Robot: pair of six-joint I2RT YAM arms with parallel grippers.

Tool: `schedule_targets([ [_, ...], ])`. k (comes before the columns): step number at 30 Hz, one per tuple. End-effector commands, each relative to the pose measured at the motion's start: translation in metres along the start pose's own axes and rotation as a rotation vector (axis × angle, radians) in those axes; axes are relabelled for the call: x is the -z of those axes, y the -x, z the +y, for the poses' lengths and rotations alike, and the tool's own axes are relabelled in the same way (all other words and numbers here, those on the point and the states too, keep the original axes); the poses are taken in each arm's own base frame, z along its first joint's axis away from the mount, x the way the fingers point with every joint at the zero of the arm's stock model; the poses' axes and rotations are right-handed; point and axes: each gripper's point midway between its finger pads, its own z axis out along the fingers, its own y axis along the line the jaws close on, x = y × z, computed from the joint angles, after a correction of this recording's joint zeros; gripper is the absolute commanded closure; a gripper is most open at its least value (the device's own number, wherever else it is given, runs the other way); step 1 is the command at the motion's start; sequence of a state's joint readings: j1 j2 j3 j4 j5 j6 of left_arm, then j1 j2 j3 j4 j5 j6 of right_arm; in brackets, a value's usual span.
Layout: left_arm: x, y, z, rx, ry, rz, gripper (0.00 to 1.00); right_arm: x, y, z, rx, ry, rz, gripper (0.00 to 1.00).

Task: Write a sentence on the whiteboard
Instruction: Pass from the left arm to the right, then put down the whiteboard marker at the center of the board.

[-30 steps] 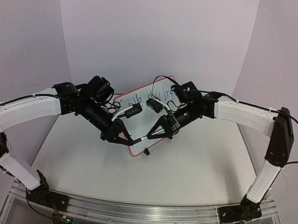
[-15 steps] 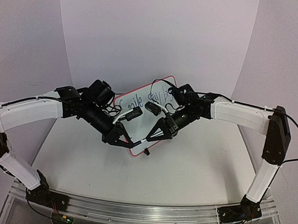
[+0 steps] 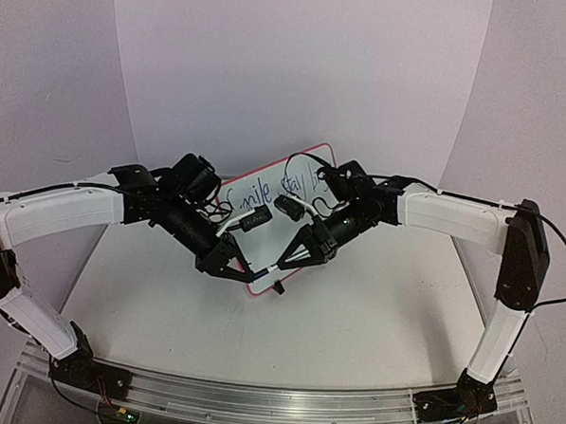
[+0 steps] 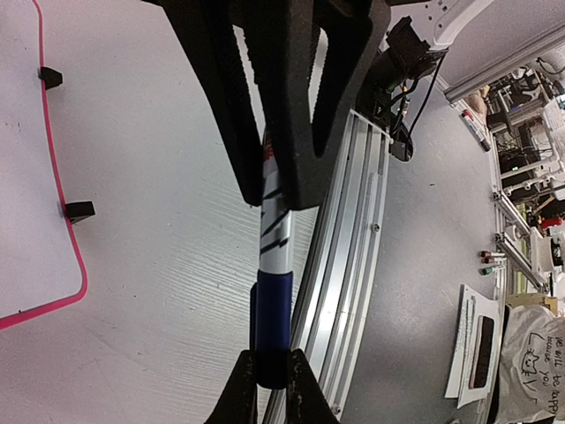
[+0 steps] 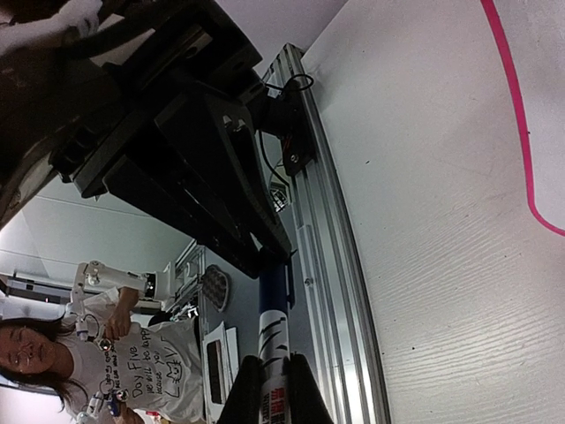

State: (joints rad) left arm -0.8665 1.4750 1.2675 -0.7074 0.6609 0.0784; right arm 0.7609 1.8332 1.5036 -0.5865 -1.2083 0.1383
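Note:
Blue lettering already crosses the board, so my right gripper should next lower and release the capped marker on the bare tabletop beside the board's near clip foot.
The whiteboard with its red-pink frame stands tilted at the table's middle. Blue lettering, the sentence, runs across it, partly hidden by the arms. A marker is held level over the board's near corner. My left gripper is shut on its blue cap. My right gripper is shut on its white printed barrel. In the left wrist view my left gripper pinches the cap end. In the right wrist view my right gripper pinches the barrel, with the cap beyond it.
An aluminium rail runs along the table's near edge. The board's black clip feet rest on the white table. A person and shelving stand beyond the table in the right wrist view.
Both arms have shifted a little, uncovering more of the lettering. The marker stays held between the two grippers over the board's near corner.

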Motion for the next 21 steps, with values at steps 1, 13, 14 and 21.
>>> schedule_targets([
  [1,0.032,0.093,-0.013,-0.252,0.057,-0.336,0.89,-0.011,0.011,0.014,0.187,-0.158,-0.041,1.00],
  [13,0.122,0.065,0.049,-0.051,0.309,-0.440,0.39,0.099,0.021,-0.030,0.170,-0.686,-0.292,1.00],
  [14,0.126,0.061,0.054,-0.039,0.331,-0.437,0.39,0.098,0.015,-0.035,0.184,-0.747,-0.282,1.00],
  [21,0.198,0.039,0.112,0.092,0.578,-0.542,0.33,0.064,-0.012,-0.064,0.136,-0.759,-0.283,1.00],
])
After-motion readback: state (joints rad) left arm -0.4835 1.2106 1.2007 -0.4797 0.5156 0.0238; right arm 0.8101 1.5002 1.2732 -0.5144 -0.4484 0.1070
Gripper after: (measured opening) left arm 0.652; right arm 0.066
